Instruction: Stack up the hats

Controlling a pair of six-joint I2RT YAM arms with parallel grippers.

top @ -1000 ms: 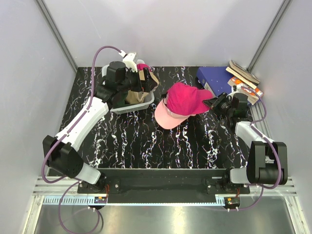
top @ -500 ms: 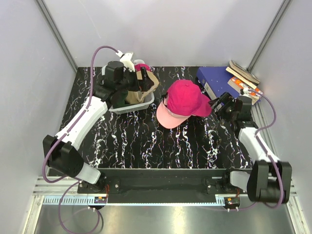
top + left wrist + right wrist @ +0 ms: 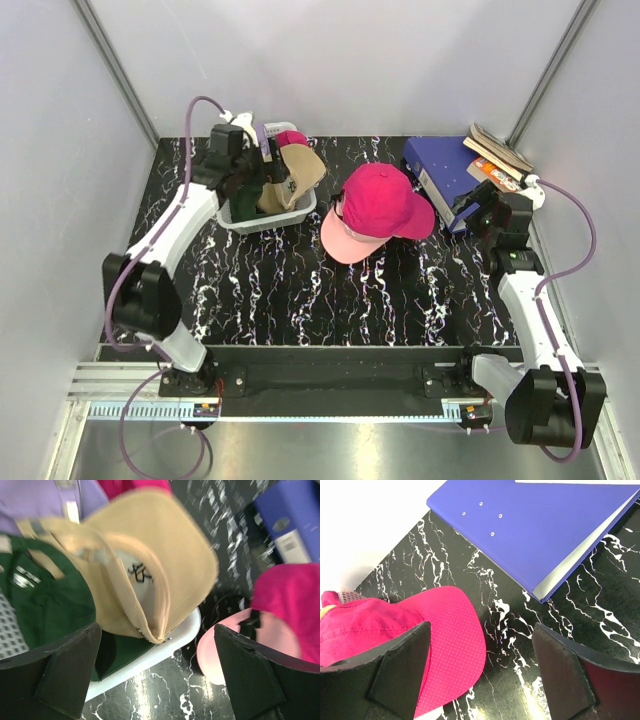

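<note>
I should lower my left gripper into the basket and close it on the tan hat's near edge (image 3: 283, 201) (image 3: 156, 632), because that edge is below and between its open fingers.
A magenta hat (image 3: 385, 198) sits on top of a light pink hat (image 3: 343, 243) in the middle of the table. My right gripper (image 3: 463, 212) stands open just right of the pair, apart from them. In the right wrist view the magenta brim (image 3: 451, 640) lies below its left finger (image 3: 395, 672), untouched. A tan hat (image 3: 297, 170) lies upturned in the basket (image 3: 272, 221), over a dark green hat (image 3: 47, 602) and a lavender hat (image 3: 40, 495). My left gripper (image 3: 258, 178) hangs open over the basket, holding nothing.
A blue binder (image 3: 437, 165) lies at the back right, close behind my right gripper, with a few books (image 3: 500, 160) on top of it. The basket stands at the back left, with white walls behind and on both sides.
My right gripper has opened, let go of the magenta hat and drawn back to the right. The left arm has shifted back and left over the basket.
</note>
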